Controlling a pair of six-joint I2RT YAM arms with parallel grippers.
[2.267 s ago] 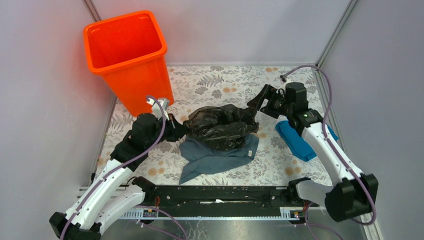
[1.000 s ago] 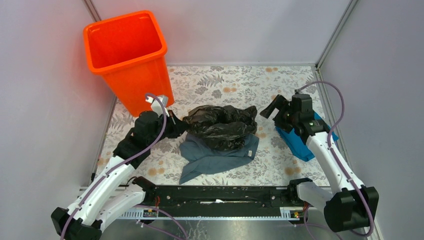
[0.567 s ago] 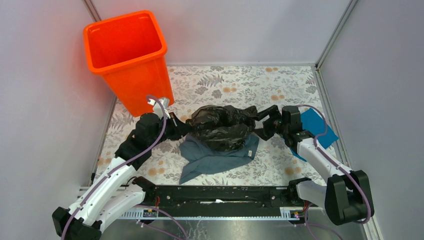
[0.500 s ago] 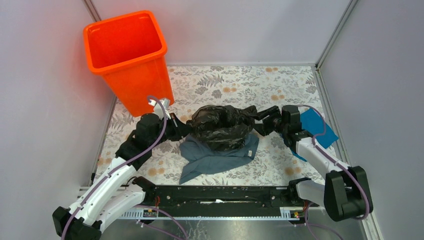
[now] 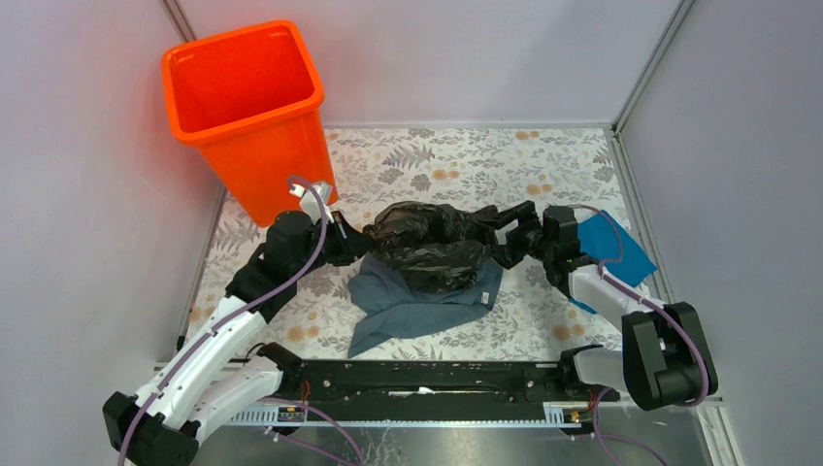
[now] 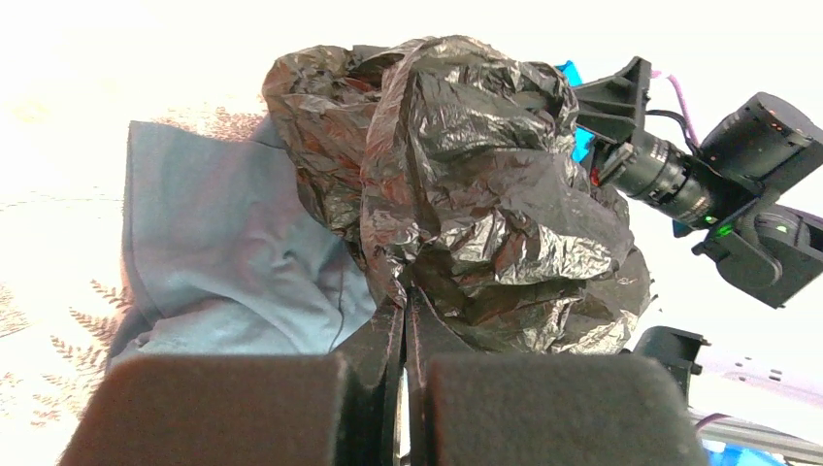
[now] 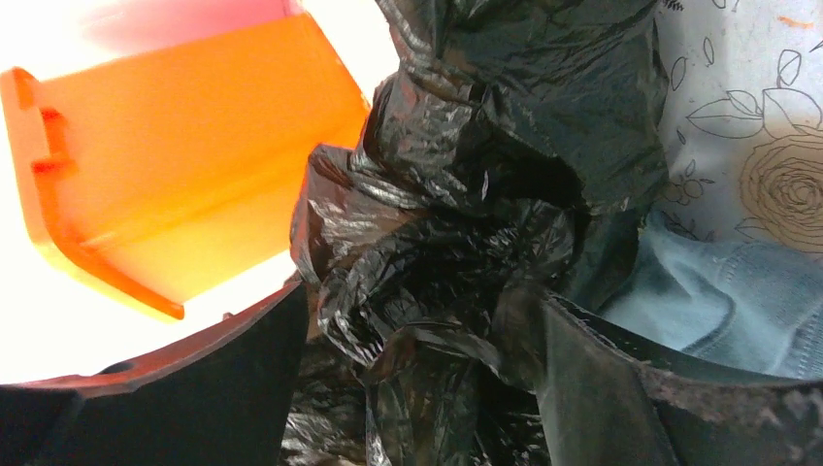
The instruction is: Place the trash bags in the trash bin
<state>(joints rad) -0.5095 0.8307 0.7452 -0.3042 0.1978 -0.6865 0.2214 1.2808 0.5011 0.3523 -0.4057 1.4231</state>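
My right gripper stays at the bag's end [image 5: 486, 233] [image 7: 424, 379] by the blue folded cloth and closes its fingers there next, since bag plastic already bulges between them.
The black crinkled trash bag [image 5: 432, 243] lies bunched on the grey cloth mid-table. The orange trash bin [image 5: 243, 107] stands upright at the back left, its inside bare. My left gripper [image 5: 354, 243] is at the bag's left edge; in the left wrist view its fingers [image 6: 383, 335] are pressed together on a fold of the bag [image 6: 485, 194]. My right gripper [image 5: 505, 233] is at the bag's right end. In the right wrist view it [image 7: 417, 379] is open with bag plastic [image 7: 485, 194] bulging between the jaws, and the bin [image 7: 184, 175] shows behind.
A grey cloth [image 5: 417, 301] lies under and in front of the bag, also in the left wrist view [image 6: 223, 252]. A blue folded cloth [image 5: 611, 252] lies at the right, under the right arm. Grey walls close in the floral table [image 5: 466, 155] on three sides.
My right gripper came down onto the bag's right end, jaws open. My left gripper stayed at the bag's left edge, nudging slightly forward.
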